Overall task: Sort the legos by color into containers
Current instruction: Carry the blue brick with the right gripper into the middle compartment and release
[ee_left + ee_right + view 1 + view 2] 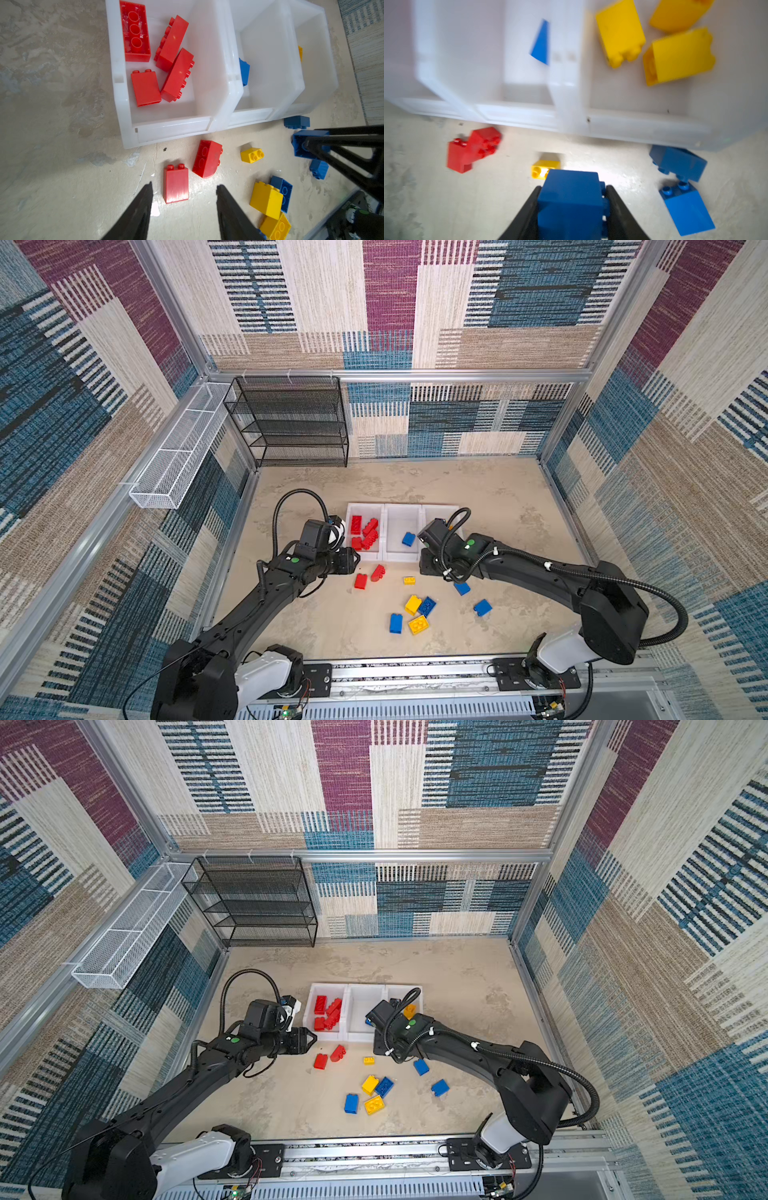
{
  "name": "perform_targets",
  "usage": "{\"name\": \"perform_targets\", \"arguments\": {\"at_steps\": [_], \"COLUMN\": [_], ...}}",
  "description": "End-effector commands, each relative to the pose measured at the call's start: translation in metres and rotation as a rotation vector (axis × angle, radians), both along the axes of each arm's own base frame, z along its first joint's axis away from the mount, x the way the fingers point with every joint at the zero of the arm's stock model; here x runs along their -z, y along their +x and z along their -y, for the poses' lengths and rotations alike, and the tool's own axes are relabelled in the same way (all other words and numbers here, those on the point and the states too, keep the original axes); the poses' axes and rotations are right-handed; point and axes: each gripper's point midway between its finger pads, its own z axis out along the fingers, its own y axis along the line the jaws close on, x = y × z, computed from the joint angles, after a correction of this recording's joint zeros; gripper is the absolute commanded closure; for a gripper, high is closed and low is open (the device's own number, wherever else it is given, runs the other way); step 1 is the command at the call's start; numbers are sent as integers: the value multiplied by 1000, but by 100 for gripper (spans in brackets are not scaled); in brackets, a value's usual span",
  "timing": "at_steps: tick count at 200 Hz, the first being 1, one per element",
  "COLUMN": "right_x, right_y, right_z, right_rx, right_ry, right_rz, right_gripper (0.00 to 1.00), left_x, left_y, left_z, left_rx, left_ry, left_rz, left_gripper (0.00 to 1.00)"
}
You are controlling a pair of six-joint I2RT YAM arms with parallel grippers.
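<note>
I should next move the blue brick in my right gripper outward past the near side of the middle container [400, 528] [524, 64] and let go of the brick inside, because that container already holds blue.
Three joined white containers [401, 558] hold several red legos [365, 533] on the left, one blue lego [408, 539] in the middle and yellow ones [620, 31] on the right. My left gripper [184, 186] is open, well above the floor, with a loose red brick [175, 185] below it; a second red brick [207, 159] lies beside that one. My right gripper [573, 188] is shut on a blue brick [571, 203], just in front of the bins. Loose yellow [412, 604] and blue [482, 607] bricks lie scattered nearer the front.
A black mesh rack [291, 423] stands at the back left and a white wire basket [183, 448] hangs on the left wall. A small yellow brick [409, 580] lies between the two grippers. The arms' metal base rail [415, 672] runs along the front.
</note>
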Motion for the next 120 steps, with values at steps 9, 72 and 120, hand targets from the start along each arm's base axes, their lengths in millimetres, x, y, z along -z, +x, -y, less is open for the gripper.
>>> {"name": "perform_targets", "arguments": {"at_steps": [9,72,120], "right_x": [-39,-14,4], "right_y": [42,118,122], "right_z": [-27,-72,-74], "right_rx": [-98,-187,-191], "right_ry": [-12,-35,-39], "right_rz": [146,159,130], "right_gripper": [62,62,53], "left_x": [-1,-3,3], "left_y": [-3,-17,-28], "left_z": [-1,-2,1], "left_rx": [-17,-31,-31], "left_ry": [-12,-35,-42], "left_rz": [-3,-5,-19], "left_gripper": [47,47,47]}}
